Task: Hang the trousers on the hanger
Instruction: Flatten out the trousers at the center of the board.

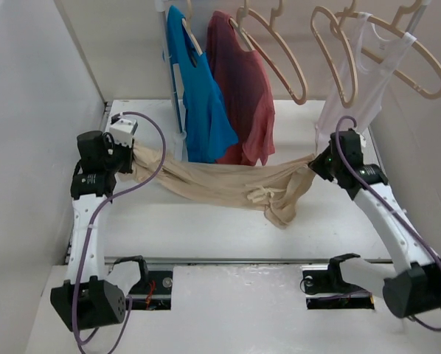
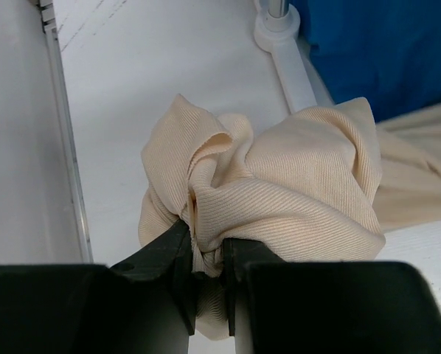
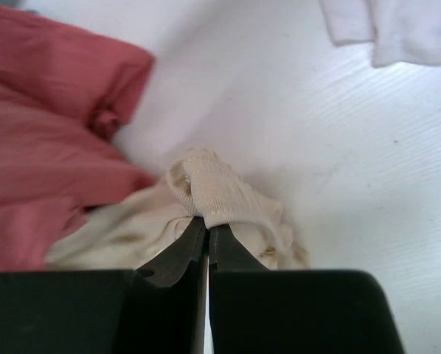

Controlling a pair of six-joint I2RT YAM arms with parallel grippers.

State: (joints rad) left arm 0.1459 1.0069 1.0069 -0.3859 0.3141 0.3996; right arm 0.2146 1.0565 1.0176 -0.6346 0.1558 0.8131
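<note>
The left gripper brings the bunched end outward over the bare tabletop beside the base of the rack post next, then releases it.
The beige trousers [image 1: 220, 183] hang stretched between my two grippers above the table, with a loose end drooping near the middle right. My left gripper [image 1: 126, 158] is shut on a bunched end of the trousers [image 2: 279, 184]; the jaws pinch a thick fold of cloth. My right gripper [image 1: 318, 161] is shut on the other end [image 3: 220, 193], jaws nearly closed on a thin fold. Several pale wooden hangers hang on the rail at the back; an empty hanger [image 1: 276, 55] hangs right of the red T-shirt, another empty hanger [image 1: 337, 55] beside it.
A blue shirt [image 1: 198, 96] and a dull red T-shirt [image 1: 242, 96] hang at the back centre, close behind the trousers. A white vest [image 1: 353, 74] hangs at the back right. The rack post base [image 2: 276, 33] stands on the table. White walls close both sides.
</note>
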